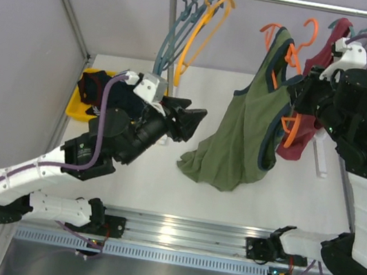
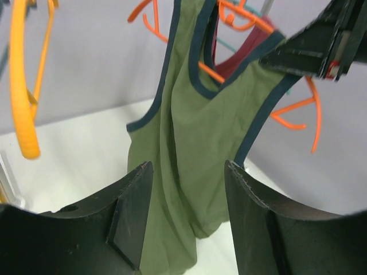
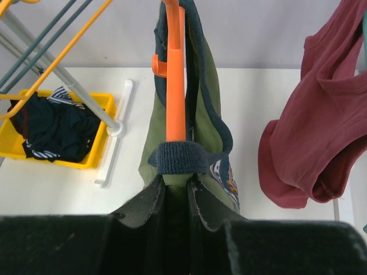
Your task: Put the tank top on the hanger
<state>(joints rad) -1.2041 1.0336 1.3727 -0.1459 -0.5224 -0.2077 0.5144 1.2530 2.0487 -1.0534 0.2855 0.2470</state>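
The rail's bare stretch (image 1: pixel 340 9) lies outward of my right gripper, so my right gripper needs to carry the hanger outward, hook it over that stretch and release the strap.
The olive-green tank top (image 1: pixel 239 136) hangs from the reddish-orange hanger (image 1: pixel 290 126), and its hem pools on the table. My right gripper (image 1: pixel 302 93) is shut on the navy-trimmed shoulder strap and the hanger arm under it. In the right wrist view the hanger arm (image 3: pixel 175 86) runs up from the shut gripper (image 3: pixel 175 182), with the tank top (image 3: pixel 209 91) draped over it. My left gripper (image 1: pixel 190 119) is open and empty, just left of the tank top. In the left wrist view the tank top (image 2: pixel 195 143) hangs beyond the open gripper (image 2: pixel 188 172), with the hanger (image 2: pixel 298 109) behind it.
A clothes rack rail (image 1: pixel 289 1) spans the back with yellow-orange (image 1: pixel 205 22) and teal-grey hangers (image 1: pixel 182 12). A dark red tank top (image 1: pixel 320 68) hangs behind my right arm. A yellow bin (image 1: pixel 77 103) with a dark navy garment sits at the left.
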